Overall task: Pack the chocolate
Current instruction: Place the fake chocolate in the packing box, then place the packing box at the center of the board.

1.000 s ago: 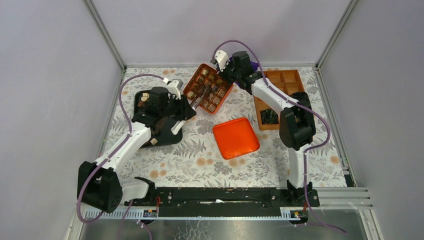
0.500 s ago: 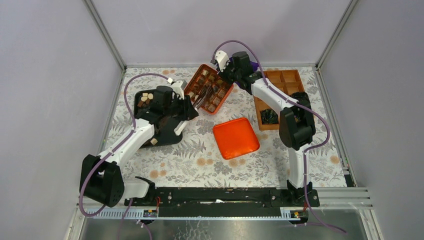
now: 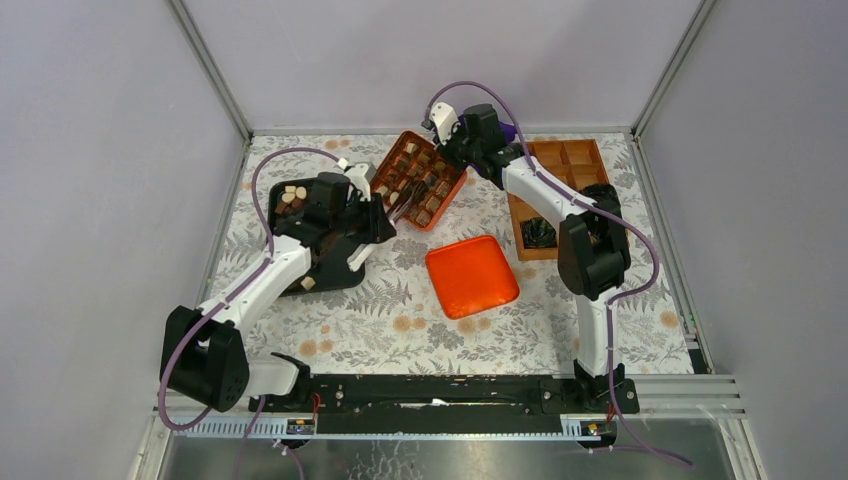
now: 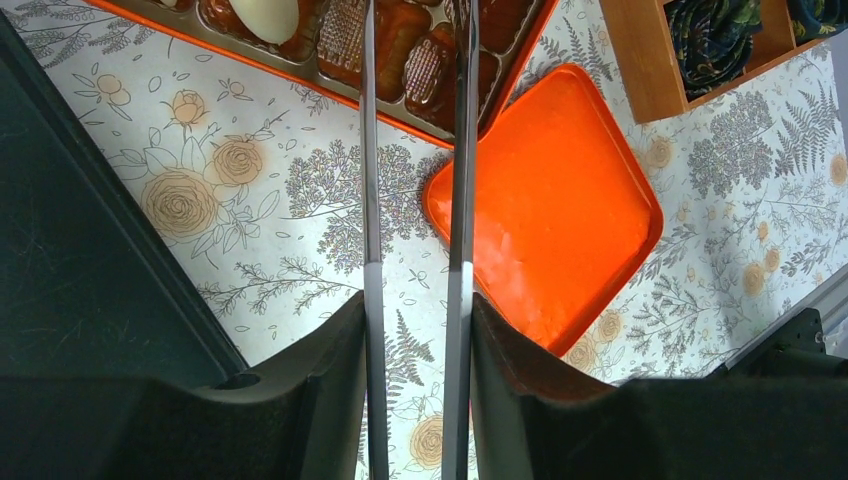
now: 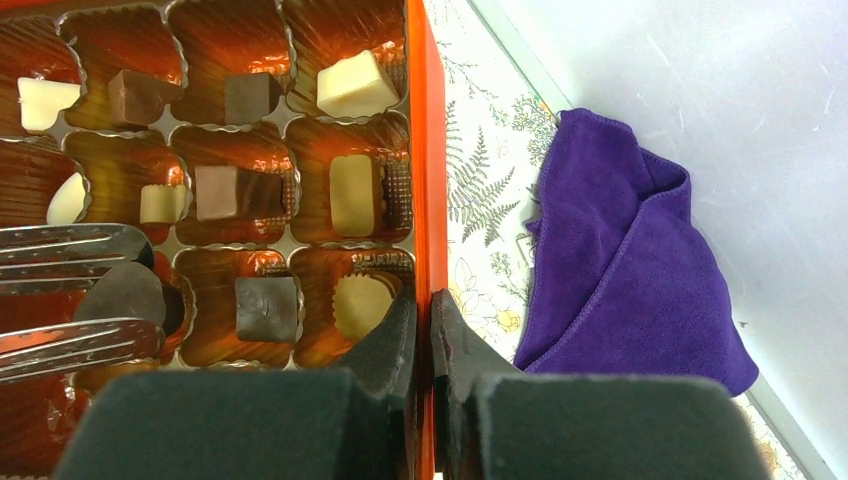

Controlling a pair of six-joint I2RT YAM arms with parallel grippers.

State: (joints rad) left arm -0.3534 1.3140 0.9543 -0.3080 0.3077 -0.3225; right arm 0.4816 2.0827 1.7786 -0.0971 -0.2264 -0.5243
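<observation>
The right gripper moves down toward the tabletop [image 3: 475, 194] [image 5: 480, 280] beside the wooden compartment box next and releases the chocolate box's side there, since the chocolate box is still tilted.
The orange chocolate box [image 3: 450, 195] lies tilted at the back middle, its gold cells holding dark, brown and cream chocolates [image 5: 350, 85]. My right gripper [image 3: 452, 150] is shut on the box's orange side wall [image 5: 418, 150], one finger inside and one outside [image 5: 422, 305]. My left gripper [image 3: 375, 215] is shut on metal tongs [image 4: 460, 150], whose blades reach over the box's near edge [image 4: 250, 65]. In the right wrist view the tong tips [image 5: 70, 245] pinch a round dark chocolate [image 5: 125, 292] over a cell. More loose chocolates [image 3: 291, 197] lie on the black tray [image 3: 335, 270] at the left.
The orange lid [image 3: 470, 275] lies flat in the middle, just right of the tongs [image 4: 560, 200]. A wooden compartment box [image 3: 570, 160] with dark rolled-up cloths [image 3: 540, 233] stands at the right. A purple cloth [image 5: 620, 260] lies behind the chocolate box by the back wall.
My left arm has shifted slightly, uncovering the chocolates on the black tray. The tong tips stay over the box. The right arm has not moved.
</observation>
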